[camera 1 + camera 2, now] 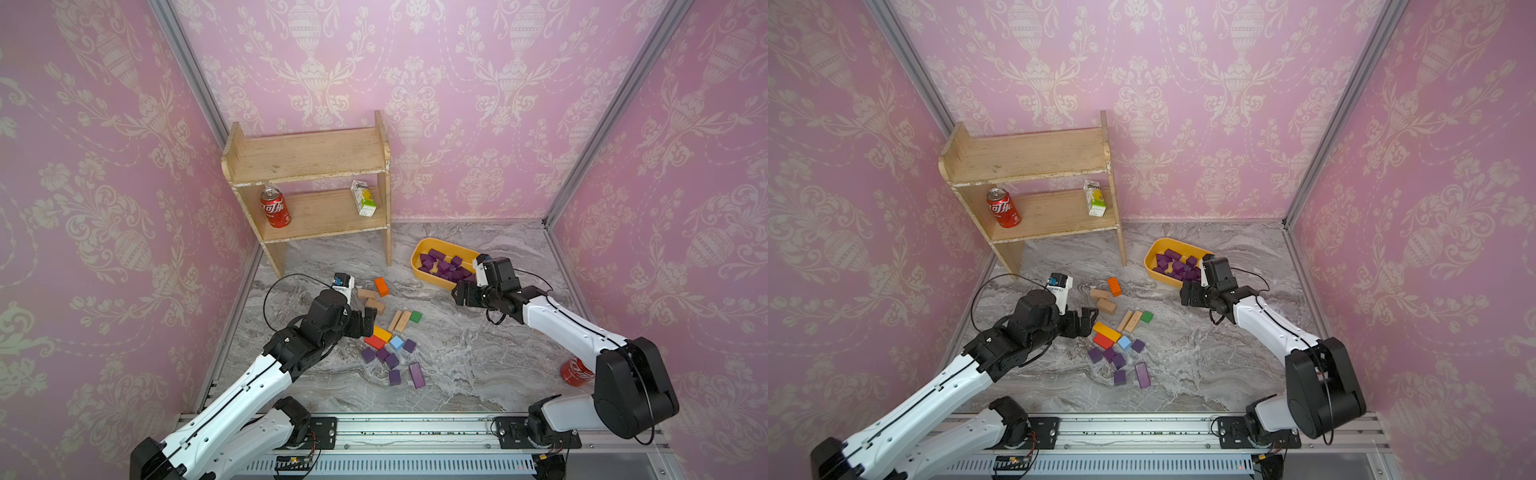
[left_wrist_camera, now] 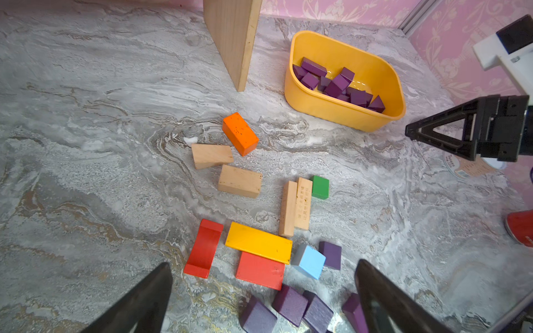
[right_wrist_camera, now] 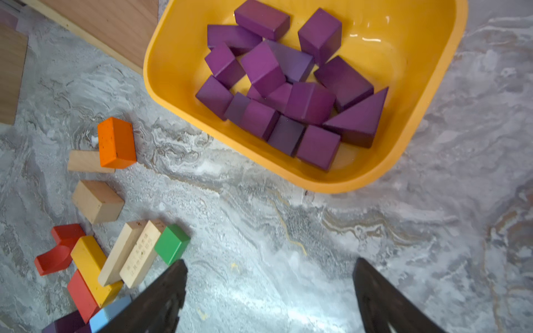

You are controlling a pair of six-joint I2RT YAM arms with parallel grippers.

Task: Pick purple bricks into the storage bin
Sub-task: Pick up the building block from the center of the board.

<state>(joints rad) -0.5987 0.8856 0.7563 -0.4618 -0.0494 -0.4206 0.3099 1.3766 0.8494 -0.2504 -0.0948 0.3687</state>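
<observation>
My left gripper needs to go back and down onto the small purple brick beside the long one, because the bare marble around that brick leaves room for both fingers.
Several loose purple bricks (image 1: 391, 360) (image 1: 1118, 360) lie on the marble table in front of the coloured blocks. My left gripper (image 1: 368, 322) (image 1: 1086, 320) (image 2: 262, 262) hangs open and empty just left of that heap, and the purple bricks (image 2: 290, 304) show between its fingers. The yellow-orange storage bin (image 1: 419, 254) (image 1: 1151, 258) (image 2: 317, 112) (image 3: 173, 86) stands at the back right with many purple bricks (image 3: 288, 86) inside. My right gripper (image 1: 459, 293) (image 1: 1187, 293) (image 3: 269, 260) is open and empty over bare table at the bin's near side.
A wooden shelf (image 1: 307, 166) at the back left carries a red can (image 1: 275, 206) and a carton (image 1: 363, 198). Orange (image 1: 381, 286), tan, green (image 1: 415, 317), yellow, red and blue (image 1: 396, 343) blocks lie mid-table. Another red can (image 1: 575, 370) stands by the right arm.
</observation>
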